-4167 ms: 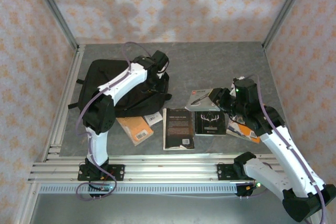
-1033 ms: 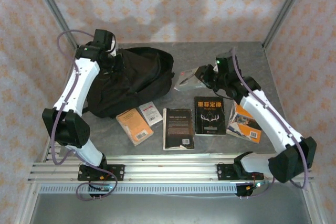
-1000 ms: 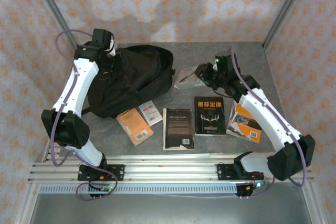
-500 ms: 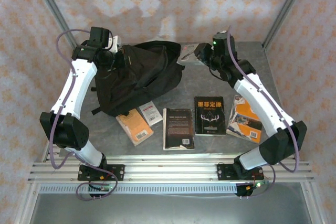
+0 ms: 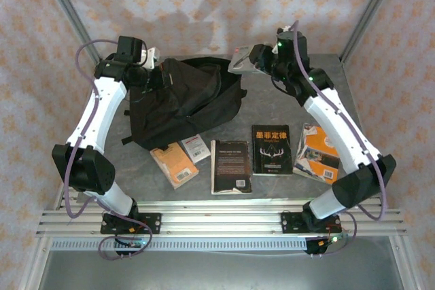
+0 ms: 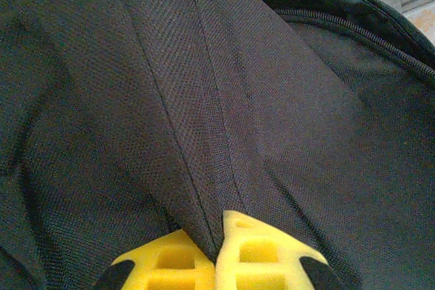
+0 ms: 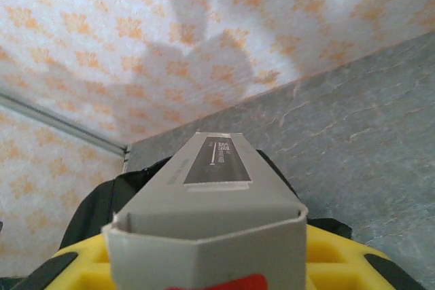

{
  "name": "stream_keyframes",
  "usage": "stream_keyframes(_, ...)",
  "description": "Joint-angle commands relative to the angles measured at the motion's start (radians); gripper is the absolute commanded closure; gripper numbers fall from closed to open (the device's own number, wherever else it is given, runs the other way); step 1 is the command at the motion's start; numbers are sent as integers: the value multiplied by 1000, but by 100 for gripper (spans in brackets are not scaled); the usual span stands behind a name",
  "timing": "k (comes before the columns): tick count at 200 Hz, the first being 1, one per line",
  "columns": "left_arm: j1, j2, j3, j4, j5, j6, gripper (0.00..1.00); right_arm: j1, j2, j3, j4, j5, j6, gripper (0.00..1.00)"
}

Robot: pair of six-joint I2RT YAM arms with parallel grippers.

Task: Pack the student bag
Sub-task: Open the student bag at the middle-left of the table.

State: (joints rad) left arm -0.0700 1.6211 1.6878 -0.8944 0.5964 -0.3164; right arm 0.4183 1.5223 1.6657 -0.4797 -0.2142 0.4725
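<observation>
My left gripper shifts slightly toward the grey box [image 5: 243, 60] next, then opens its fingers to release the fold.
The student bag [image 5: 194, 96], a large black soft backpack, lies at the back left of the table with its top raised. My left gripper [image 5: 153, 75] is shut on a fold of the bag's fabric [image 6: 272, 100]; the yellow fingertips [image 6: 265, 249] pinch the fold between them. My right gripper [image 5: 264, 59] is shut on a grey box [image 5: 243, 60] and holds it in the air beside the bag's raised upper edge. In the right wrist view the grey box [image 7: 214, 191] sits between the yellow fingers [image 7: 336, 252], with the black bag [image 7: 102, 202] below and beyond it.
Books lie in a row along the near side: an orange one [image 5: 175, 164], a small white booklet [image 5: 195, 146], a black book [image 5: 231, 166], a black book with orange lettering [image 5: 272, 149] and an orange one [image 5: 318, 154]. Aluminium frame posts [image 5: 367, 11] bound the table.
The right gripper has carried the grey box up and left, from over the table to beside the bag's top. The left gripper has held its grip while the bag's top has risen and swung right.
</observation>
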Motion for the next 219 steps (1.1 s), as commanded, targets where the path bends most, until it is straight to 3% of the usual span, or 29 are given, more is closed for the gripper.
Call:
stream_keyframes(1,-1,-61,-1,105,65,-10,100,2,44,45,-45,-81,-46,66)
stream_keyframes(55,-23,-60,-8,110,81,-4,100,21,124,63,-114,-167,-11,65)
stream_keyframes(76,-38,-52,-5,111,84,2,100,22,145,7,-66,-256,129,65)
stream_keyframes(99,-65,-35,9,85,50,13,100,19,124,-106,142,-332,360,65)
stream_keyframes(119,-84,-44,10,45,-70,-36,60,5,93,-178,312,-342,518,65)
stream_keyframes(128,-90,-69,-7,23,-168,-93,50,-1,81,-204,374,-347,562,65)
stream_keyframes(137,-99,-115,-59,26,-248,-172,47,-5,78,-215,408,-352,586,65)
stream_keyframes(170,-162,-299,-233,136,-353,-358,40,-3,106,-226,474,-426,627,65)
stream_keyframes(196,-167,-319,-229,175,-306,-397,28,10,105,-233,416,-432,566,65)
stream_keyframes(219,-176,-247,-168,167,-207,-384,26,29,106,-248,378,-429,522,65)
